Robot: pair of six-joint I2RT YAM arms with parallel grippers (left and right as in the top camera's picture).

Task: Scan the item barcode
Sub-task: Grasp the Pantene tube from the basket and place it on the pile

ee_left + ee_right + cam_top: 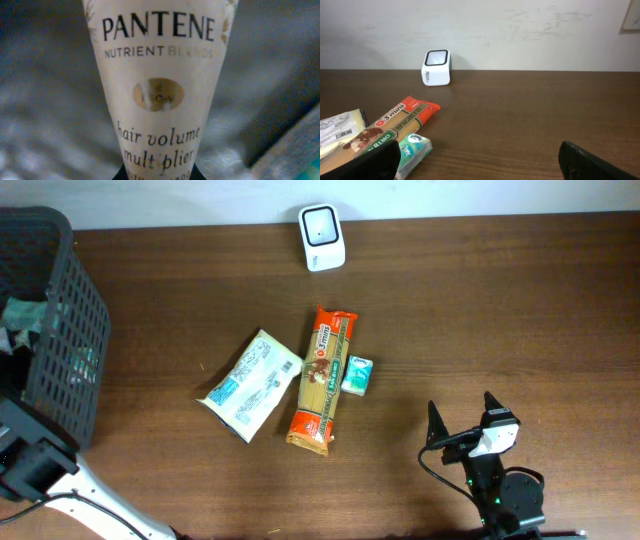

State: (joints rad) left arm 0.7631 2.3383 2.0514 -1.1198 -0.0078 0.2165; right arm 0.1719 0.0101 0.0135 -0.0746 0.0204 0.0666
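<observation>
The gap [283,394] beside the spaghetti pack is to the right of my left gripper in the overhead view, so I should lift the tube across, lower it and let go.
A white Pantene tube [157,75] fills the left wrist view, with "hair volume multiplier" printed on it. My left gripper [159,176] hugs its narrow lower end, dark fingers pressed against both sides, over blurred grey surroundings. This gripper is partly visible in the overhead view, near the dark basket [60,330]. No barcode shows on the tube. The white scanner [322,237] stands at the table's far edge, also visible as the scanner [437,67] from the right wrist. My right gripper [461,406] rests open at the front right, with nothing between its fingers [592,162].
In the middle of the table lie a spaghetti pack [322,377], a small teal tissue pack [357,375] and a white packet [252,384]. The basket holds other items. The left arm's base [35,465] sits at the front left corner.
</observation>
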